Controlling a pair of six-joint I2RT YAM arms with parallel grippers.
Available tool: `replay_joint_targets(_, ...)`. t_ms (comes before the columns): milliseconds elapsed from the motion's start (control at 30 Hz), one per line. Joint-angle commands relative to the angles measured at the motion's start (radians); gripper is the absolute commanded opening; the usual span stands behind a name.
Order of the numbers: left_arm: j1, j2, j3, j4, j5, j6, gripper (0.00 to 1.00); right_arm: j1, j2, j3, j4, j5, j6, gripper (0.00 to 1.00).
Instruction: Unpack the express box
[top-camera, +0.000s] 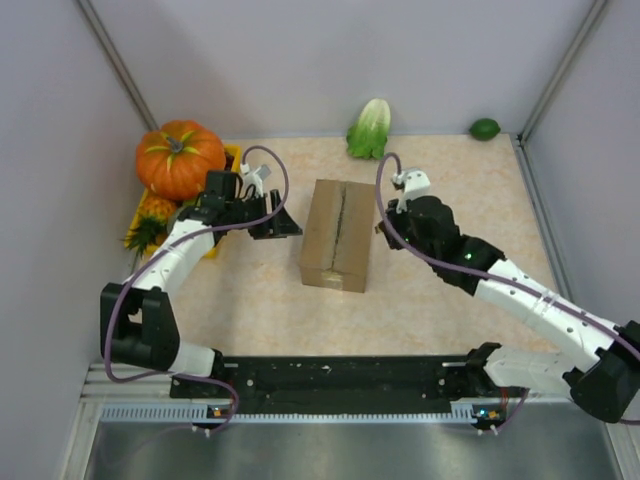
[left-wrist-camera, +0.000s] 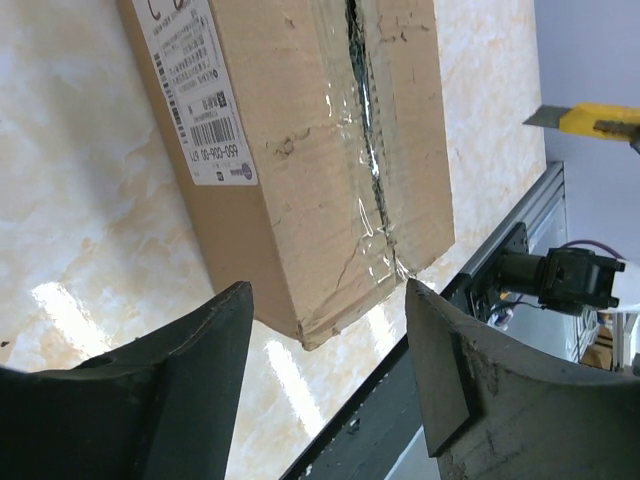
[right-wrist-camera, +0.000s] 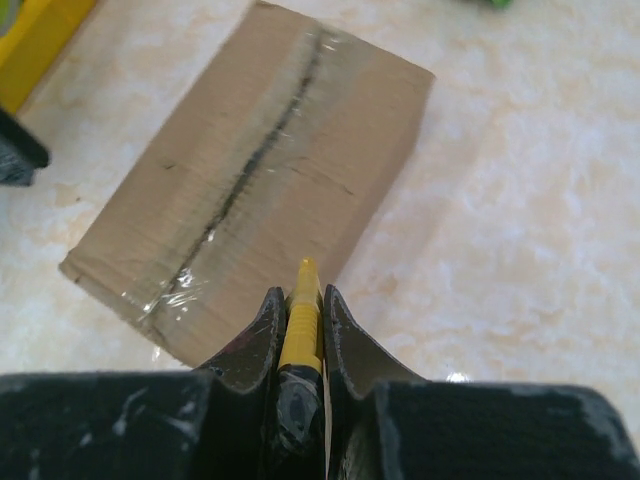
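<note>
My right gripper moves away from the box (top-camera: 338, 236) and down to the bare table beside it next. It releases the utility knife there, since the taped seam is already slit.
The express box (top-camera: 338, 236), brown cardboard, lies at the table's middle with its flaps down. A dark ragged line runs along its taped centre seam (right-wrist-camera: 240, 185). A white label (left-wrist-camera: 200, 90) is on its left side. My left gripper (top-camera: 283, 226) hovers just left of the box, not touching it. In the left wrist view this left gripper (left-wrist-camera: 328, 290) is open and empty, framing the box's near corner. My right gripper (top-camera: 388, 222) is at the box's right side. It (right-wrist-camera: 300, 291) is shut on a yellow utility knife (right-wrist-camera: 300, 325), tip pointing at the box's right edge.
An orange pumpkin (top-camera: 180, 158) and a pineapple (top-camera: 148, 226) sit on a yellow tray at the far left. A green cabbage (top-camera: 370, 128) and a lime (top-camera: 485, 128) lie along the back wall. A black rail (top-camera: 330, 375) borders the near edge.
</note>
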Motion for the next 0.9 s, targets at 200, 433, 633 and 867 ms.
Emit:
replay_joint_targets(200, -0.005, -0.07, -0.035, 0.106, -0.061, -0.086, 0.68, -0.386, -0.055, -0.178, 0.066, -0.06, 0.583, 0.0)
replay_joint_targets(433, -0.008, -0.079, -0.045, 0.083, -0.117, -0.086, 0.68, -0.69, 0.009, -0.487, 0.599, -0.495, 0.878, 0.0)
replay_joint_targets(633, -0.01, -0.071, -0.054, 0.086, -0.086, -0.089, 0.68, -0.74, 0.161, -0.544, 0.771, -0.637, 0.902, 0.0)
replay_joint_targets(867, -0.01, -0.064, -0.055, 0.081, -0.086, -0.079, 0.68, -0.75, 0.197, -0.424, 0.382, -0.446, 0.831, 0.26)
